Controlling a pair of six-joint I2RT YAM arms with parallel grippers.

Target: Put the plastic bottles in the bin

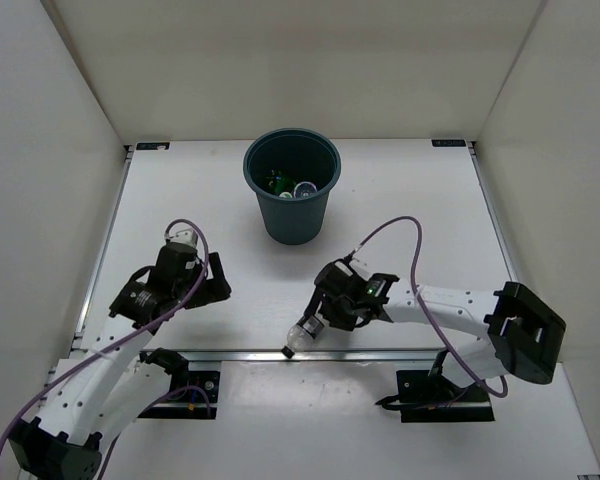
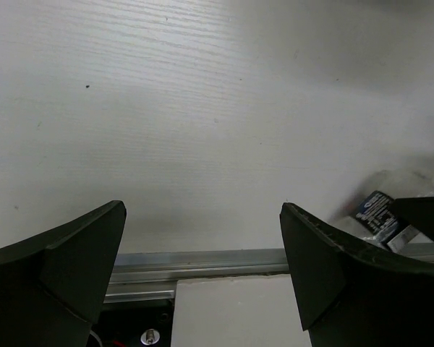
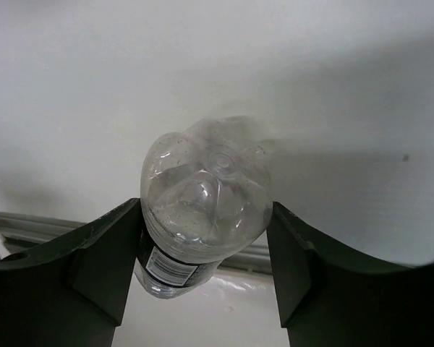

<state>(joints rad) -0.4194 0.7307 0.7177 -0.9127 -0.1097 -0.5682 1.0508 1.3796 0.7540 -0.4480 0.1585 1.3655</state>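
My right gripper should next raise the bottle up and outward over the rim of the teal bin's opening (image 1: 292, 165) and let go of it, because that is higher than the gripper and outward of it.
The clear bottle with the dark band (image 3: 202, 188) sits between my right gripper's fingers (image 3: 296, 246), base toward the camera, neck pointing down toward the table's front rail. Both fingers press its sides, so my right gripper (image 1: 323, 318) is shut on it. In the top view the bottle (image 1: 300, 337) pokes out toward the front edge. The dark teal bin (image 1: 290, 225) stands at the back centre, with other bottles (image 1: 288, 185) lying inside, partly hidden. My left gripper (image 1: 216, 283) is open and empty over bare table at the left. The left wrist view shows the held bottle (image 2: 380, 210) at its right edge.
A metal rail (image 1: 230, 354) runs along the table's front edge, right under the held bottle. White walls enclose the table on three sides. The arms' purple cables (image 1: 400, 228) loop above the table.
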